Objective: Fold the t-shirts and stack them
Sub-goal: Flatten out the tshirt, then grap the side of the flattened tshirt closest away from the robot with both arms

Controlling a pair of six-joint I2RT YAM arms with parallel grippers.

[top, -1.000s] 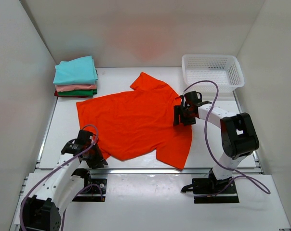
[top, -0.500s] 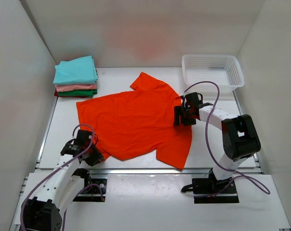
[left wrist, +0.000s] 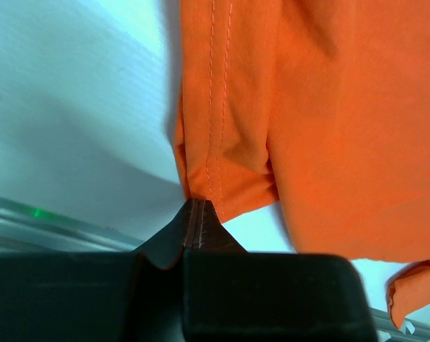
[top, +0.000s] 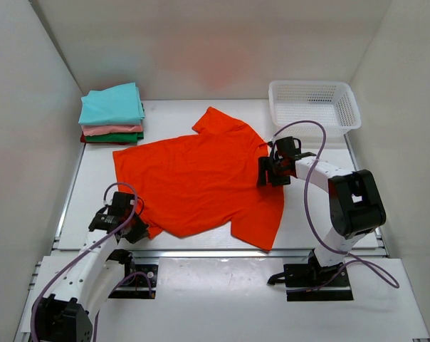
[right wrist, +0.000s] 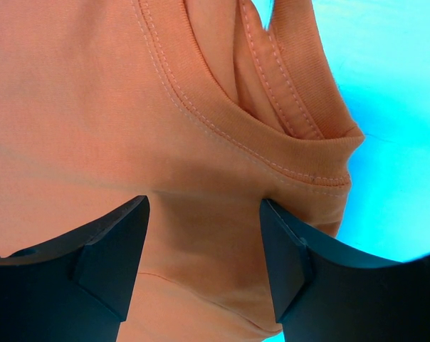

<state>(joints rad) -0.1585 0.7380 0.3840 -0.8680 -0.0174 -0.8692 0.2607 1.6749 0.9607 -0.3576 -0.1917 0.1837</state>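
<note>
The near sleeve's edge [top: 259,245] comes next: I will lift my right gripper from below the collar, move it back and lower it onto that edge.
The orange-red t-shirt [top: 201,174] lies spread flat in the middle of the table. My left gripper [top: 141,229] is at its near left edge and is shut on the stitched hem, which shows pinched between the jaws in the left wrist view [left wrist: 198,214]. My right gripper [top: 266,172] is open at the shirt's right side. In the right wrist view [right wrist: 204,246] its fingers [right wrist: 112,253] stand apart on the cloth just below the collar [right wrist: 286,153]. A stack of folded shirts sits at the back left: teal [top: 112,103] on top, then pink [top: 112,130], green [top: 115,137] and dark red [top: 83,139].
A white plastic mesh basket [top: 313,107] stands at the back right, just beyond the right arm. White walls close in the table on the left, back and right. A metal rail runs along the near edge [top: 222,252].
My left gripper has moved a little to the left and slightly back, and has just closed on the hem. The right gripper has barely moved.
</note>
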